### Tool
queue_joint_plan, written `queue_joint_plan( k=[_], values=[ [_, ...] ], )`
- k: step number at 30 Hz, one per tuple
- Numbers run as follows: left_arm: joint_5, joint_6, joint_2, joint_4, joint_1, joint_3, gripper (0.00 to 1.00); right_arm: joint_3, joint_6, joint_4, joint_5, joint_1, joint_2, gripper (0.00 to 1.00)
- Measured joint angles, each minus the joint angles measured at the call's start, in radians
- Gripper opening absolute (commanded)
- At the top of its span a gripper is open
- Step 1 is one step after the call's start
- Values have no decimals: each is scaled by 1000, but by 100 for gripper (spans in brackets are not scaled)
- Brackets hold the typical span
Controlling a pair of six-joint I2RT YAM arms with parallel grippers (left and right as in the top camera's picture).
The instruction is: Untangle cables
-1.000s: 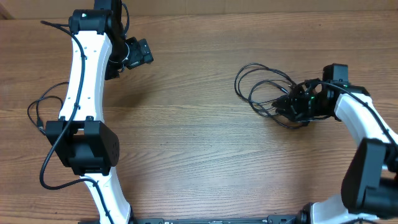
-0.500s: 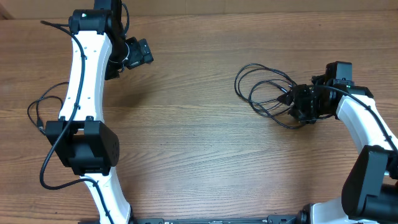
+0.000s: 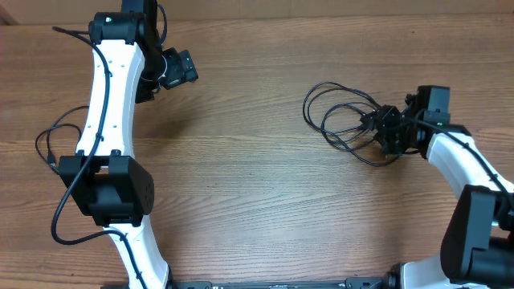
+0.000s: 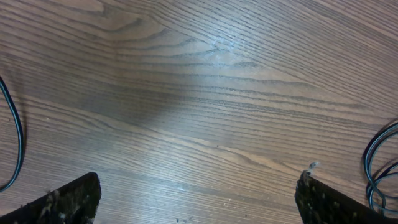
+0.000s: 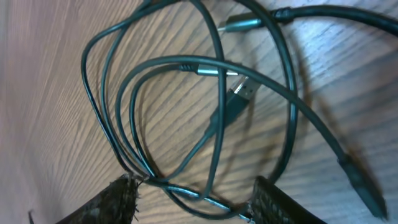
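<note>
My right gripper moves down and toward the left in the overhead view next, onto the cord behind the middle plug end. Bare wood lies on either side of the cord.
The cables (image 3: 347, 131) are thin black cords lying in overlapping loops on the wooden table at the right. In the right wrist view the cables (image 5: 214, 118) cross each other, with a small plug end (image 5: 239, 93) in the middle. My right gripper (image 3: 379, 130) is at the right edge of the bundle. Its fingers (image 5: 199, 202) are apart, with a few strands running between the tips. My left gripper (image 3: 186, 69) hangs over bare wood at the far left, well away from the cables. Its fingers (image 4: 196, 199) are wide open and empty.
The wooden table (image 3: 257, 185) spans the overhead view. A thicker black arm wire (image 3: 46, 148) loops out left of the left arm. In the left wrist view, dark wires show at the left edge (image 4: 17, 137) and right edge (image 4: 373, 165).
My right gripper has come down slightly and moved right along the bundle and turned at the wrist. The cable loops have barely shifted. The left arm has not moved.
</note>
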Motion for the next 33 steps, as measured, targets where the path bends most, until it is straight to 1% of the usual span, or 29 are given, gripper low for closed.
queue_joint_plan(
  k=[2, 5, 13, 16, 23, 24, 26, 27, 30, 33],
  values=[
    [0, 0, 0, 0, 0, 0, 100, -24, 11, 51, 4, 16, 0, 58],
    [0, 0, 0, 0, 0, 0, 99, -49, 21, 97, 22, 43, 0, 54],
    [0, 0, 0, 0, 0, 0, 100, -61, 32, 99, 82, 82, 0, 52],
    [0, 0, 0, 0, 0, 0, 100, -61, 32, 100, 105, 90, 0, 49],
    [0, 0, 0, 0, 0, 0, 99, -61, 42, 103, 142, 114, 0, 49],
    [0, 0, 0, 0, 0, 0, 100, -61, 51, 99, 142, 119, 0, 49],
    [0, 0, 0, 0, 0, 0, 99, -61, 72, 84, 137, 127, 0, 42],
    [0, 0, 0, 0, 0, 0, 99, -61, 90, 68, 128, 131, 0, 41],
    [0, 0, 0, 0, 0, 0, 99, -62, 145, 36, 103, 146, 0, 39],
    [0, 0, 0, 0, 0, 0, 99, -63, 179, 40, 90, 170, 0, 39]
  ],
)
